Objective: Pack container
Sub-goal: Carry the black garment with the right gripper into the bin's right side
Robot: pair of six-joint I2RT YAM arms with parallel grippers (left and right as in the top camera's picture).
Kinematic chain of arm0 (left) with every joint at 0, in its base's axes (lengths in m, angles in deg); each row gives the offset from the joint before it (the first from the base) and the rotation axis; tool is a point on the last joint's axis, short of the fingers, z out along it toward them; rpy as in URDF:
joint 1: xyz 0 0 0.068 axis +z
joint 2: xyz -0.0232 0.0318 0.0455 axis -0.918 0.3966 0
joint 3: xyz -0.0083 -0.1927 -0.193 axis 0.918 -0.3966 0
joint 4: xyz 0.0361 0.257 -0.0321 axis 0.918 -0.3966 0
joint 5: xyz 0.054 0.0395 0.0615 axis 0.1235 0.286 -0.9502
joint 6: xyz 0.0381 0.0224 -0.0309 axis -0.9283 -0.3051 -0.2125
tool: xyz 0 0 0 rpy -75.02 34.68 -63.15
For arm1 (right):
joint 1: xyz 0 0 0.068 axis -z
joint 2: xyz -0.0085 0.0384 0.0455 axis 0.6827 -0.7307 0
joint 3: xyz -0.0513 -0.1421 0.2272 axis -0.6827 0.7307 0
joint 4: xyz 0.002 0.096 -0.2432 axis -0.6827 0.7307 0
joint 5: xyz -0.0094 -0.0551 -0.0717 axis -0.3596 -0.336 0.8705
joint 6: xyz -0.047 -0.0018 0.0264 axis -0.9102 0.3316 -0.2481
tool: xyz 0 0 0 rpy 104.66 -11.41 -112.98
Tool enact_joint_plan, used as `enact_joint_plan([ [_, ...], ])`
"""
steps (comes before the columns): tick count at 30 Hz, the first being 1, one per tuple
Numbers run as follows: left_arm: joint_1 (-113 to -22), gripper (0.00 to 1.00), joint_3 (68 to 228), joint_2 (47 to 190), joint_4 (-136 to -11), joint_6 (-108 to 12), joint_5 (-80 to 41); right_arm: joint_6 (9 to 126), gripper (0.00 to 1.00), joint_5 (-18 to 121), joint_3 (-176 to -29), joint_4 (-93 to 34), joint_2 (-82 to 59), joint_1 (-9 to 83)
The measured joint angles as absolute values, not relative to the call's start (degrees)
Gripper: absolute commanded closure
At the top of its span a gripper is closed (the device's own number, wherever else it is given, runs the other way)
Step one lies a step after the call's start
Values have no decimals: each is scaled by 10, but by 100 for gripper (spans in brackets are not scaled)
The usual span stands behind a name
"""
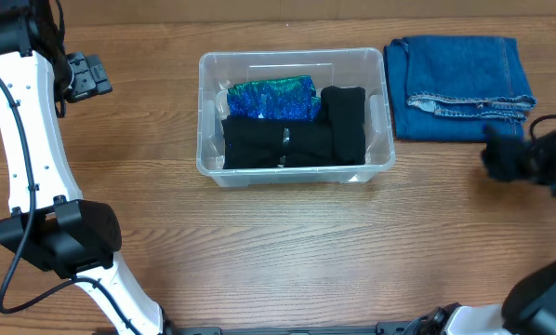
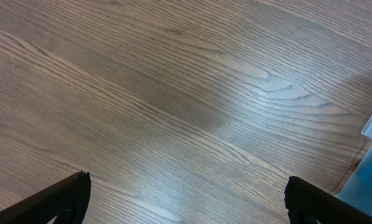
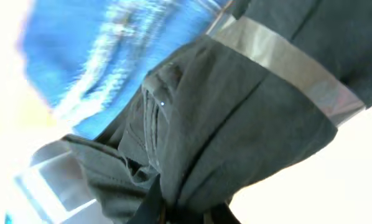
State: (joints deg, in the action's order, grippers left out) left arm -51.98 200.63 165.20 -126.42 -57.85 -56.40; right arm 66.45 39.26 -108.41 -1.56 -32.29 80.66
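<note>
The container's end by the jeans lies to my right gripper's left in the overhead view, so next my right gripper will swing over that end, then down to release.
The clear plastic container (image 1: 292, 53) stands at the table's middle back. It holds folded black clothes (image 1: 287, 141) and a teal sequinned piece (image 1: 271, 99). My right gripper (image 1: 518, 160) is at the right edge, just below the folded jeans (image 1: 459, 74). In the right wrist view its jaws (image 3: 186, 214) are shut on a dark grey garment (image 3: 236, 112) with a pale band, with the jeans (image 3: 93, 56) and the container (image 3: 49, 180) behind. My left gripper (image 1: 90, 76) is open and empty, left of the container, over bare wood (image 2: 186, 199).
The wooden table runs all round the container. A corner of the container (image 2: 369, 168) shows at the right edge of the left wrist view. The left arm's white links (image 1: 27, 140) run down the left side.
</note>
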Motion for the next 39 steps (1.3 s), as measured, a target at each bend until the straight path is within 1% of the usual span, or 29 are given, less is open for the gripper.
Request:
enact_joint_plan([
  [2,-520,0,2006,1652,-1264,-578,-564,619,96,385,-1125,1,-289,778],
  [4,-520,0,2006,1652,-1264,-578,-564,566,96,381,-1153,4,-263,724],
  [11,-520,0,2006,1652,-1264,-578,-564,377,96,367,-1164,-19,-242,466],
  [14,-520,0,2006,1652,-1264,-578,-564,304,96,366,-1164,-38,-242,376],
  [18,-520,0,2006,1652,-1264,-578,-564,230,96,365,-1164,-47,-246,306],
  [22,-520,0,2006,1652,-1264,-578,-564,183,96,364,-1164,-56,-282,286],
  [30,-520,0,2006,1652,-1264,-578,-564,164,96,383,-1164,-54,-398,287],
  [33,-520,0,2006,1652,-1264,-578,-564,167,96,390,-1164,-45,-438,295],
  [36,-520,0,2006,1652,-1264,-578,-564,185,96,392,-1164,-45,-469,326],
  [37,-520,0,2006,1652,-1264,-578,-564,191,94,392,-1164,-45,-472,336],
  [39,-520,0,2006,1652,-1264,-578,-564,197,75,391,-1164,-46,-474,355],
])
